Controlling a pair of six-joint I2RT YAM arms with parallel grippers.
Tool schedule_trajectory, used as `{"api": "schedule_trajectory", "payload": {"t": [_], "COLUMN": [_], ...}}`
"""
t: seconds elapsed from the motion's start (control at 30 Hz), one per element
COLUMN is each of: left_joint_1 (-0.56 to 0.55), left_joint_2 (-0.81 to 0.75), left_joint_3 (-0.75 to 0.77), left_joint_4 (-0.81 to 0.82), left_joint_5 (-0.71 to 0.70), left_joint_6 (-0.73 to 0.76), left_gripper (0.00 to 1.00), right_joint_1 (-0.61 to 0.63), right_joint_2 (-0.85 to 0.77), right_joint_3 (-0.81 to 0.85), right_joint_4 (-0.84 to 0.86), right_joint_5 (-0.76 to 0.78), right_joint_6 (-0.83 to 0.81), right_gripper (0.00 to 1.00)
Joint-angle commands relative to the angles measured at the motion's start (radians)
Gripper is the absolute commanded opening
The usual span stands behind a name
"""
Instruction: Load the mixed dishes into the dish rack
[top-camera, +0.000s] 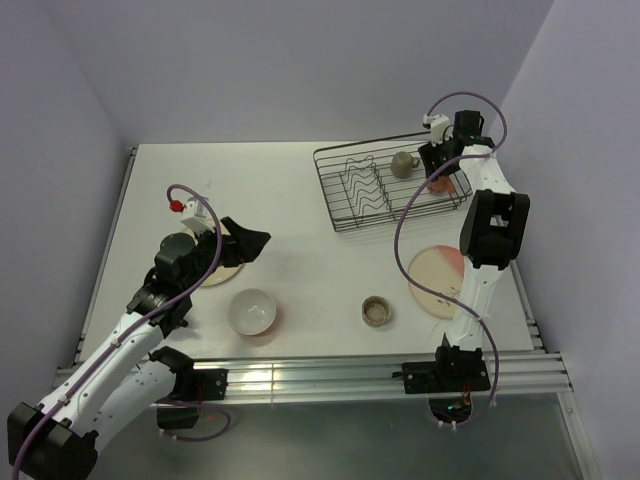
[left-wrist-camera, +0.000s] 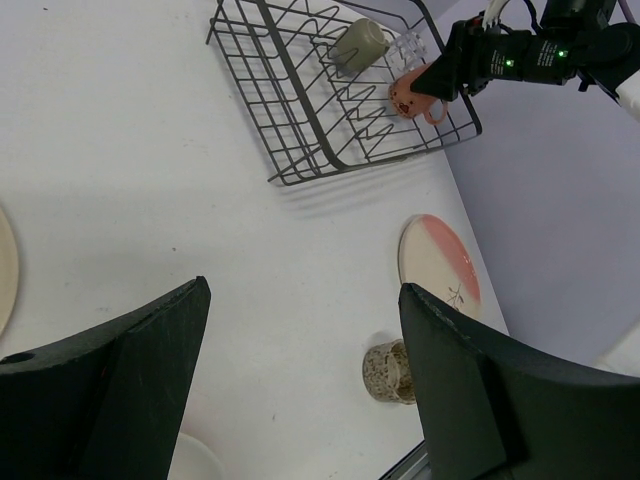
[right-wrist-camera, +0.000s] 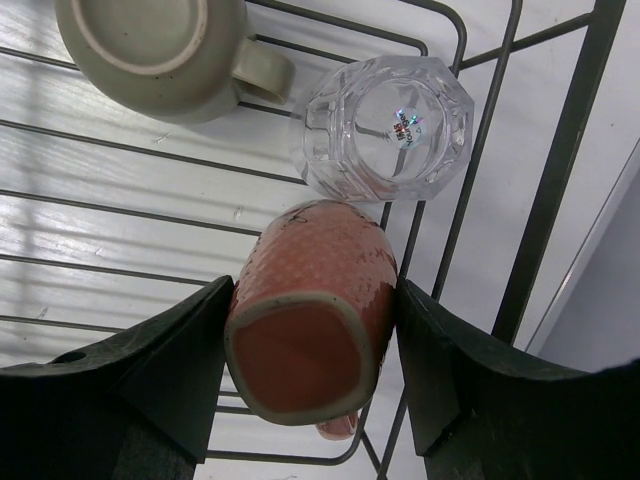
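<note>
As the brown cup's opening opens upward, I need to move my left gripper to the right in the top view and down onto the cup's rim facing the white bowl.
The black wire dish rack stands at the back right. An olive cup and a clear glass sit upside down in its far right corner. My right gripper is shut on the pink mug and holds it inside the rack beside the glass, just over the wire floor. My left gripper is open and empty, hovering over the table's left side near the cream plate. The white bowl, the brown cup and the cream-and-pink plate lie on the table.
The wavy plate dividers fill the rack's left half. In the left wrist view the rack is far ahead, the brown cup sits by the right finger, and the sprig plate lies beyond it. Walls close off the left, back and right sides.
</note>
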Motion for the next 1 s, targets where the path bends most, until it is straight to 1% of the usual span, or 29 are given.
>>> {"api": "schedule_trajectory", "payload": {"t": [0.0,0.07,0.27,0.3,0.33,0.73,0.97], "left_joint_1": [0.004,0.004,0.004,0.004,0.004,0.004,0.004], "left_joint_2": [-0.002,-0.005,-0.011,-0.012,-0.015,-0.052,-0.060], "left_joint_3": [0.033,0.032,0.027,0.026,0.026,0.010,0.015], "left_joint_4": [0.046,0.046,0.047,0.046,0.046,0.030,0.018], "left_joint_5": [0.014,0.014,0.015,0.015,0.014,0.006,0.002], "left_joint_6": [0.019,0.017,0.015,0.015,0.014,0.006,0.011], "left_gripper": [0.83,0.83,0.83,0.83,0.83,0.83,0.83], "right_joint_1": [-0.019,-0.022,-0.022,-0.022,-0.022,-0.029,-0.030], "right_joint_2": [-0.016,-0.027,-0.039,-0.041,-0.041,-0.065,-0.104], "right_joint_3": [-0.007,-0.012,-0.017,-0.018,-0.017,-0.013,0.033], "right_joint_4": [0.027,0.029,0.029,0.030,0.030,0.035,0.040], "right_joint_5": [0.026,0.021,0.008,0.008,0.008,0.012,0.017], "right_joint_6": [0.014,0.018,0.032,0.038,0.038,0.043,0.037], "right_gripper": [0.57,0.64,0.68,0.76,0.77,0.80,0.80]}}
